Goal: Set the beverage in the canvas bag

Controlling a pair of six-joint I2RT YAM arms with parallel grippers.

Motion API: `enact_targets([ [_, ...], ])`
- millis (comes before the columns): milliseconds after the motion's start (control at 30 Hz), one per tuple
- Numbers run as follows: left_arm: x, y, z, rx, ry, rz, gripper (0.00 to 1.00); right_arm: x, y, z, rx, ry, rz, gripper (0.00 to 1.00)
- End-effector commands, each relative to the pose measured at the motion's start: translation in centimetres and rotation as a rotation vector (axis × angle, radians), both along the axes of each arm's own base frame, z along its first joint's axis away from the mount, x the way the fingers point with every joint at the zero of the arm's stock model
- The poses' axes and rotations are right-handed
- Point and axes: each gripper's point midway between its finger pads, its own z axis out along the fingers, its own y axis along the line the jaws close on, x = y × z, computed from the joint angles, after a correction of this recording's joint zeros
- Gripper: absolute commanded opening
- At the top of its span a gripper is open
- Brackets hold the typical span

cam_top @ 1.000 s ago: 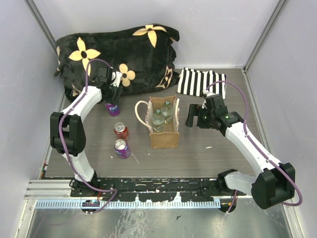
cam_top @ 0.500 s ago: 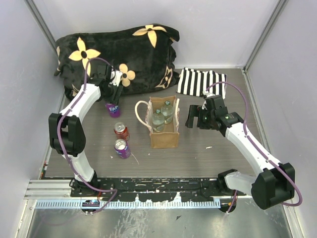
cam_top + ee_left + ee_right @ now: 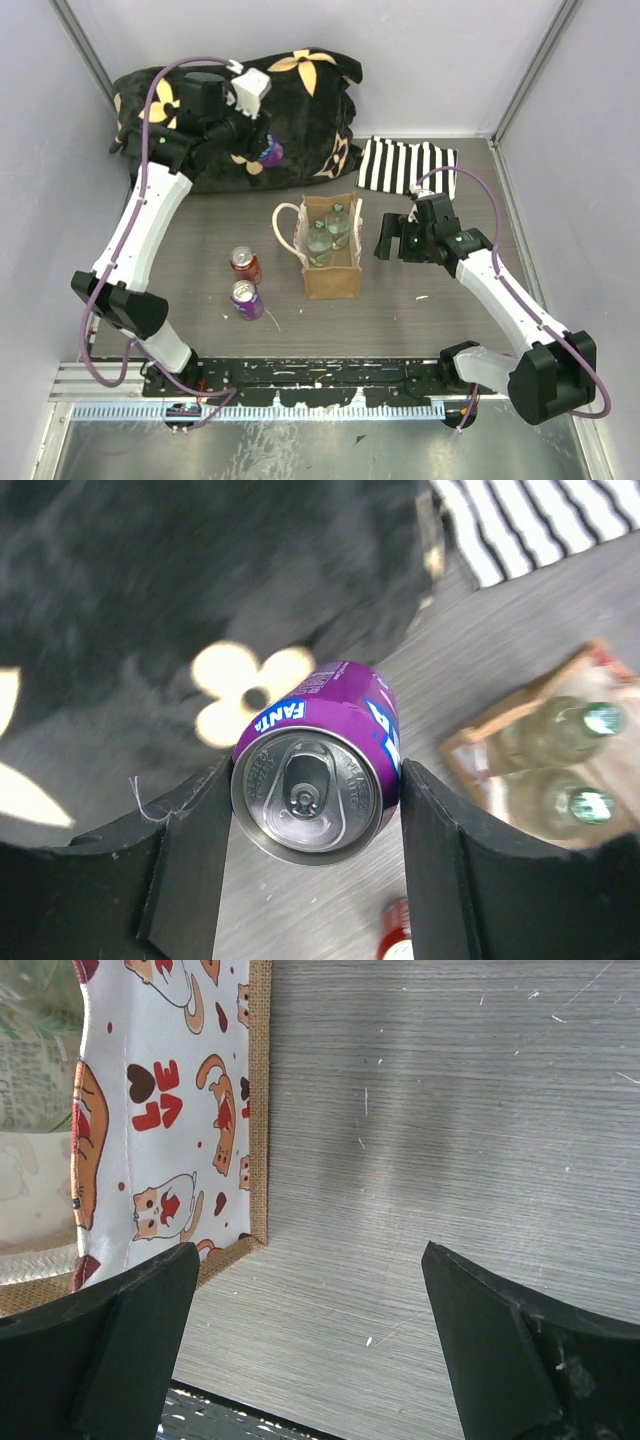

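Observation:
Next, my left gripper will move back over the canvas bag and down to release the can beside the bottles, since the bag's near corner (image 3: 345, 257) is empty.
My left gripper (image 3: 262, 150) is shut on a purple Fanta can (image 3: 318, 770) and holds it high in the air over the black flowered cushion (image 3: 240, 110); the can (image 3: 270, 153) is roughly upright between the fingers. The tan canvas bag (image 3: 330, 272) stands upright at the table's middle with two clear bottles (image 3: 327, 232) inside; it shows at the right of the left wrist view (image 3: 520, 740). My right gripper (image 3: 392, 240) is open and empty just right of the bag, whose printed side (image 3: 160, 1110) fills the left of the right wrist view.
A red can (image 3: 244, 263) and a second purple can (image 3: 246, 298) stand on the table left of the bag. A black-and-white striped cloth (image 3: 405, 165) lies at the back right. The cushion fills the back left.
My left arm has lifted the purple Fanta can off the table and raised it up and back over the cushion. The right arm has stayed put.

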Motion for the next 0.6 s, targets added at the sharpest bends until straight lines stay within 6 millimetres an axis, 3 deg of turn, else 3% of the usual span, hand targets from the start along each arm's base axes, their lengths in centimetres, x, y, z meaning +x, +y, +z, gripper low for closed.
enact_targets([
  [0, -3.4, -6.9, 6.6, -0.133, -0.153, -0.212, 0.00, 0.6, 0.1, 1.7, 0.026, -0.074, 0.002, 1.00],
  [133, -6.5, -12.0, 6.3, -0.136, -0.149, -0.339, 0.00, 0.4, 0.0, 1.8, 0.027, -0.076, 0.000, 1.00],
  [233, -8.0, -14.8, 4.8, -0.120, -0.128, -0.398, 0.00, 0.3, -0.1, 2.1, 0.027, -0.082, -0.002, 1.00],
  [400, -9.6, -18.1, 2.0, -0.072, -0.100, -0.465, 0.00, 0.1, -0.7, 3.0, 0.018, -0.097, -0.010, 1.00],
  [567, -10.5, -19.7, -0.4, -0.028, -0.069, -0.493, 0.00, -0.4, -1.4, 3.1, 0.009, -0.102, -0.019, 1.00],
])
